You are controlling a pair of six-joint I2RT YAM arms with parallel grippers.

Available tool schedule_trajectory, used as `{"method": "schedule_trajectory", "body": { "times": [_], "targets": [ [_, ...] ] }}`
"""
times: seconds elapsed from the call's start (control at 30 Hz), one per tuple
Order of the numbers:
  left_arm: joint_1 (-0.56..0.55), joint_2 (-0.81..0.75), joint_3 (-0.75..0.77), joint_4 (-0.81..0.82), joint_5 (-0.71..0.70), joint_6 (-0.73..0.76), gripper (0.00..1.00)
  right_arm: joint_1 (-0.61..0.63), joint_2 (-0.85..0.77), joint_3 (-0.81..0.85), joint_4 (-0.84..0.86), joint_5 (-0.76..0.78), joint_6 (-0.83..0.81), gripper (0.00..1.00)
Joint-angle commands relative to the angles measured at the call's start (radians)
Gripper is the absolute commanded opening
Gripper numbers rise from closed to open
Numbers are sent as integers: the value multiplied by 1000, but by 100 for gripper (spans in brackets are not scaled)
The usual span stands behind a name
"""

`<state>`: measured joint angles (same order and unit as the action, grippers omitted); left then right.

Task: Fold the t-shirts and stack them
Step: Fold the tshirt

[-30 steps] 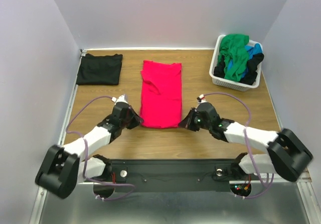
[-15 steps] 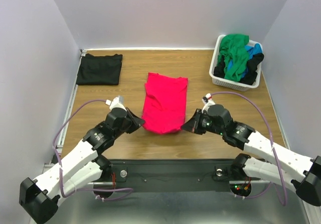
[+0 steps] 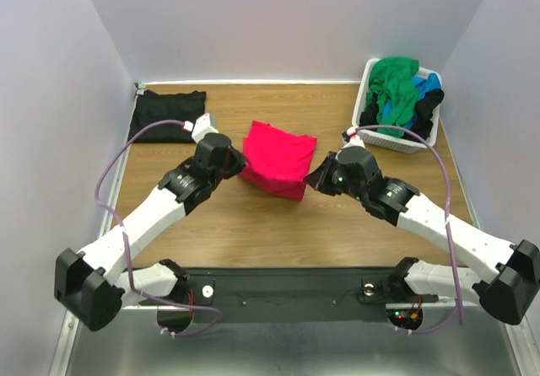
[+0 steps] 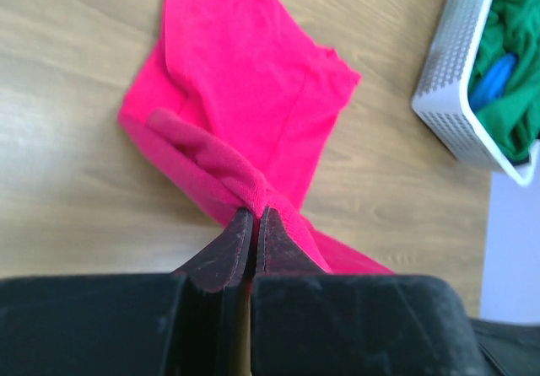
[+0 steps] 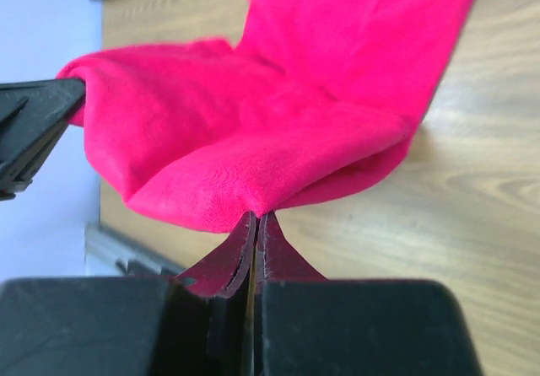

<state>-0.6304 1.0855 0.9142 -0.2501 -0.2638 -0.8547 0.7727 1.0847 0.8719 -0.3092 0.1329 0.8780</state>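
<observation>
The pinkish-red t-shirt's far half still lies uncovered. So my left gripper next moves outward and down over that t-shirt's far corner (image 3: 256,126) toward the far edge of the table and releases.
The pinkish-red t-shirt (image 3: 278,158) lies mid-table, its near end lifted and held up short of the far half. My left gripper (image 3: 243,163) is shut on the shirt's left near corner (image 4: 253,192). On the other side my right gripper (image 3: 309,179) is shut on the right near corner (image 5: 253,199). A folded black t-shirt (image 3: 167,115) rests at the far left. Green (image 3: 394,89), blue (image 3: 429,83) and black (image 3: 426,106) t-shirts are heaped in the basket.
The white plastic laundry basket (image 3: 390,141) stands at the far right corner, also in the left wrist view as the basket (image 4: 451,89). Pale walls close the table on the left, back and right. Bare wood (image 3: 287,233) lies between the shirt and the arm bases.
Both grippers have lifted the red shirt's near edge and carried it away from the bases toward the far edge, so the shirt now looks half as long.
</observation>
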Motion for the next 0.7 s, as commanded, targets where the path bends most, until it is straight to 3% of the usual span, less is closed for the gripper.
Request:
{"method": "schedule_trajectory", "body": {
  "times": [0.0, 0.3, 0.67],
  "targets": [
    [58, 66, 92, 78, -16, 77, 0, -65, 13, 78, -2, 71, -39, 0],
    [173, 231, 222, 123, 50, 164, 0, -245, 161, 134, 1, -70, -97, 0],
    [215, 413, 310, 152, 123, 192, 0, -311, 285, 197, 10, -168, -134, 0]
  ]
}}
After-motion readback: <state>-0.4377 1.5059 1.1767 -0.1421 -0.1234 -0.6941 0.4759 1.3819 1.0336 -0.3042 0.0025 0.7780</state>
